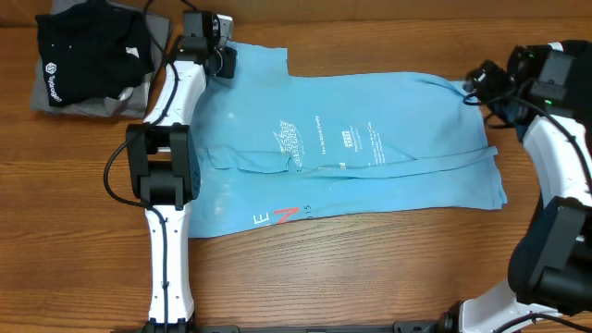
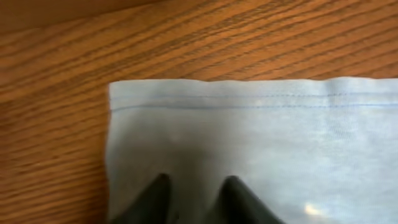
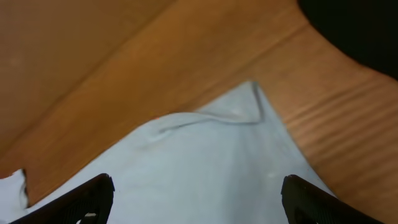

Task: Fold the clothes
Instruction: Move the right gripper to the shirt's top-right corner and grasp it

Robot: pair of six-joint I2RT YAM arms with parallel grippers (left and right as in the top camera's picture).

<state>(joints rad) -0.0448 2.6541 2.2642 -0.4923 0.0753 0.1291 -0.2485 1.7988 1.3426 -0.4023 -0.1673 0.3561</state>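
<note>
My right gripper needs to move down onto the folded-over hem at the blue shirt's corner (image 1: 459, 87) (image 3: 240, 111) next.
A light blue T-shirt (image 1: 370, 176) lies spread on the wooden table, with white print and red-and-white lettering facing up and a long fold across its middle. My left gripper (image 1: 222, 60) is at its far left corner. In the left wrist view the two fingertips (image 2: 163, 180) stand a narrow gap apart on the cloth (image 2: 280, 137), just inside the hemmed corner. My right gripper (image 1: 476, 88) is at the far right corner. There its jaws (image 3: 198, 183) stand wide open over the blue cloth (image 3: 205, 149), gripping nothing.
A black shirt (image 1: 88, 51) lies on a folded grey one (image 1: 83, 104) at the far left corner of the table. Bare wood (image 1: 370, 268) runs along the front of the blue shirt. Both arm bases stand at the near edge.
</note>
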